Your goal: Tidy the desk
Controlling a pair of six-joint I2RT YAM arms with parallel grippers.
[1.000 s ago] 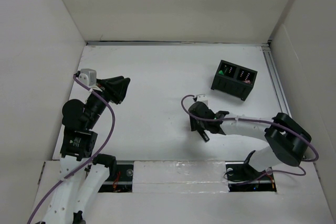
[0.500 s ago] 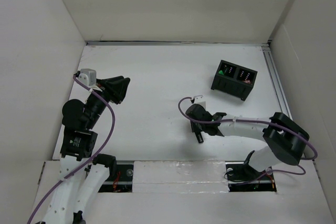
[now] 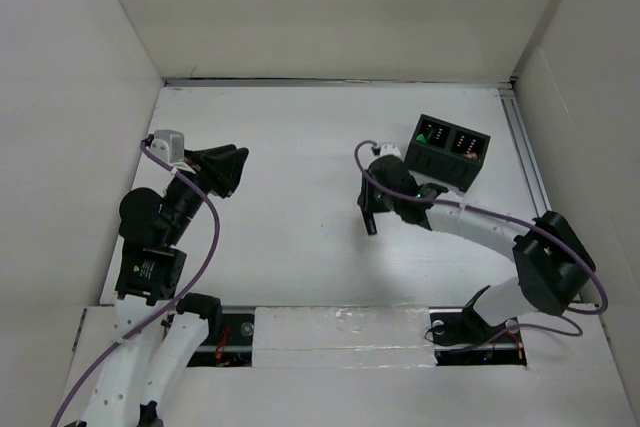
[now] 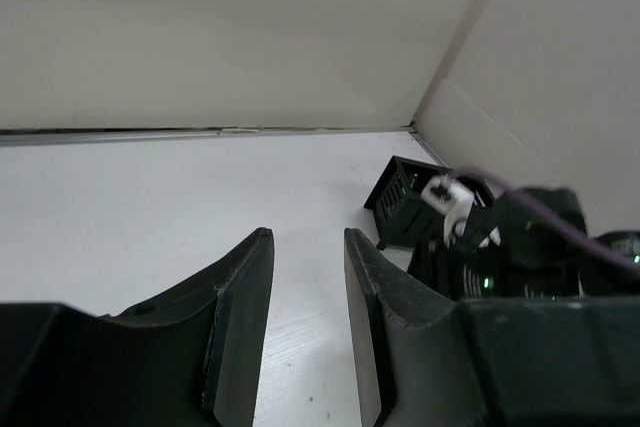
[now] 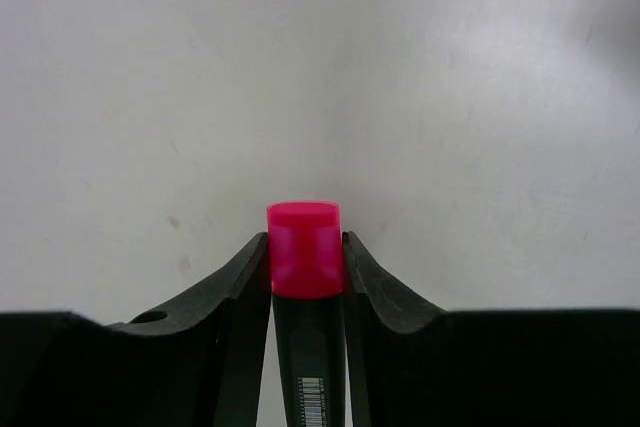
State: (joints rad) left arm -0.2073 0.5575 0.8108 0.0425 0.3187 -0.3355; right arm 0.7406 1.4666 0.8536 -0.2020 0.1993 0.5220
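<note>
I should next move my right gripper outward and to the right in the top view and let go of the marker over the green item's compartment (image 3: 434,134), because there is open space in it.
My right gripper (image 5: 306,247) is shut on a black marker with a pink cap (image 5: 304,251), held above the white desk (image 3: 290,237). In the top view that gripper (image 3: 371,219) hangs over the desk's middle right, just left of the black organizer box (image 3: 446,153), and the marker's end pokes out below it. The box holds a green item and other small things in its two compartments. It also shows in the left wrist view (image 4: 402,201). My left gripper (image 4: 308,247) is open and empty over the left side of the desk (image 3: 222,169).
White walls (image 3: 330,7) border the desk at the back and on both sides. A metal rail (image 3: 528,162) runs along the right edge beside the box. The arm bases and a white ledge (image 3: 340,327) lie along the near edge.
My right gripper has lifted the marker and moved away from the near edge toward the organizer box. The left arm has not moved.
</note>
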